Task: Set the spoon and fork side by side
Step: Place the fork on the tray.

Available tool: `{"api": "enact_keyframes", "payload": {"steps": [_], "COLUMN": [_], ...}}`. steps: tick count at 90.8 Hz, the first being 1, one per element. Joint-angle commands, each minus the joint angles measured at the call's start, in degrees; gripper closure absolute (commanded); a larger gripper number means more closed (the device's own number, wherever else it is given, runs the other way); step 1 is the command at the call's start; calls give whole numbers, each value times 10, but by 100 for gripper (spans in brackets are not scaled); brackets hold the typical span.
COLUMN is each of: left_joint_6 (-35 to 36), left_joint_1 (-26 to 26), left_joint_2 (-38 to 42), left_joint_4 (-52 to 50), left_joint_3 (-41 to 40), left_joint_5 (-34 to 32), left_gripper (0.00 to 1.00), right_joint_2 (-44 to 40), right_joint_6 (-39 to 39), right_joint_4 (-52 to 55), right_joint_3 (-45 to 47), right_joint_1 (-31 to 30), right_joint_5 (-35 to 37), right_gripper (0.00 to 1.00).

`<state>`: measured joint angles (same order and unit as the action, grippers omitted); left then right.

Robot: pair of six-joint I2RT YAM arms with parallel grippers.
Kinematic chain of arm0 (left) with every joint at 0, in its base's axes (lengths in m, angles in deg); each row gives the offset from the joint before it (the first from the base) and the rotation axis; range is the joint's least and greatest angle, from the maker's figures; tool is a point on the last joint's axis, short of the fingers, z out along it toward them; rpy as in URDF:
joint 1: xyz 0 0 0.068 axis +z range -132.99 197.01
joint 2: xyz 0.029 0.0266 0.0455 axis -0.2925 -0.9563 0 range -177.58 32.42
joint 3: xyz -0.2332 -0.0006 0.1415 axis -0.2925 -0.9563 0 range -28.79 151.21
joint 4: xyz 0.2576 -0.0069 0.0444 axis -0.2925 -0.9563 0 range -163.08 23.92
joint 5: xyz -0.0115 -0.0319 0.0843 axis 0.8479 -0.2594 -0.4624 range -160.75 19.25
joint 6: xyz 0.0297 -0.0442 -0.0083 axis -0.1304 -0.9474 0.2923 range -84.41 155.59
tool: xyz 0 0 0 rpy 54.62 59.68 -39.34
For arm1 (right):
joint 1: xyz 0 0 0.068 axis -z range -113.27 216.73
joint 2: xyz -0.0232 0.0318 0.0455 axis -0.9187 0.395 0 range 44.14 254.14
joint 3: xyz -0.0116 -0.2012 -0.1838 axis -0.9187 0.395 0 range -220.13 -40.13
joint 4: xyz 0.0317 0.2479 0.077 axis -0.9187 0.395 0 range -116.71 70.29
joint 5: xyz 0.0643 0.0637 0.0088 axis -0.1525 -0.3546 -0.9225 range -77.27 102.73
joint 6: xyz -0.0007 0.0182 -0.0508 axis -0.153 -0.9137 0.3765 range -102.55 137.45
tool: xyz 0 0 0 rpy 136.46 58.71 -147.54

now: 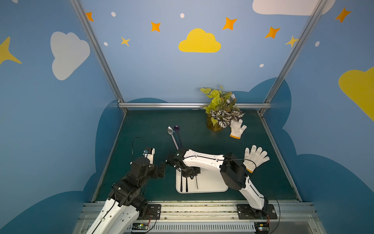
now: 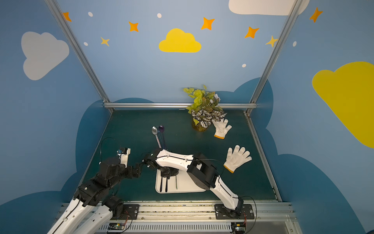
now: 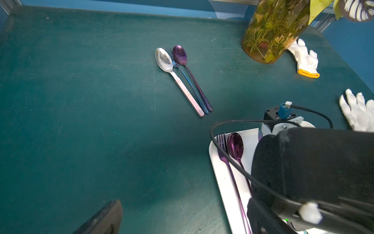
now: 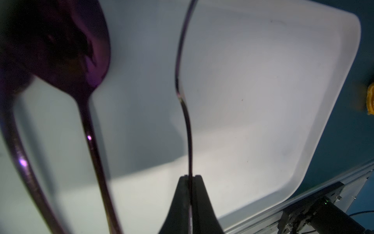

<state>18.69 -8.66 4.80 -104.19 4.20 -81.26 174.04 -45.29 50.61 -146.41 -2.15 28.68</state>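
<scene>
My right gripper moves down toward the bare bottom of the tray beside the purple spoon next and releases the dark fork, since its handle already runs alongside the spoon's.
My right gripper (image 4: 190, 177) is shut on the thin handle of a dark fork (image 4: 183, 81), held edge-on just above the white tray (image 4: 283, 101). Beside it in the tray lie a purple spoon (image 4: 89, 60) and a purple fork (image 3: 222, 145), parallel. In both top views the right gripper (image 1: 191, 176) hangs over the tray's left part. Farther back on the green mat a silver spoon with a pink handle (image 3: 165, 60), a blue fork (image 3: 182, 71) and another purple spoon (image 3: 180, 54) lie close together. My left gripper (image 1: 162, 172) is open and empty, left of the tray.
A glass vase with leafy plants (image 1: 219, 113) stands at the back right. One white glove (image 1: 238, 128) lies beside it and another white glove (image 1: 256, 157) lies right of the right arm. Aluminium rails (image 1: 192, 105) edge the mat.
</scene>
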Motion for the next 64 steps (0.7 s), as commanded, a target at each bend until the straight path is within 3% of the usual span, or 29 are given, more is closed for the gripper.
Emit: {"api": "enact_keyframes", "payload": {"steps": [1,20,50,64], "left_joint_6": [4,4,3,4], "left_joint_1": [-3,-5,-5,-5], "left_joint_2": [5,5,6,7], "left_joint_4": [4,3,3,2], "left_joint_3": [8,9,9,9], "left_joint_5": [-9,-12,-16,-19], "left_gripper": [0,0,0,0], "right_joint_2": [14,28,24,10], "right_joint_6": [0,9,24,33], "right_joint_4": [1,-12,-18,-11], "right_joint_3": [1,2,-9,-20], "right_joint_1": [2,2,3,3], "right_joint_5": [-12,-31,-42,-44], "right_gripper": [100,100,79,76]}}
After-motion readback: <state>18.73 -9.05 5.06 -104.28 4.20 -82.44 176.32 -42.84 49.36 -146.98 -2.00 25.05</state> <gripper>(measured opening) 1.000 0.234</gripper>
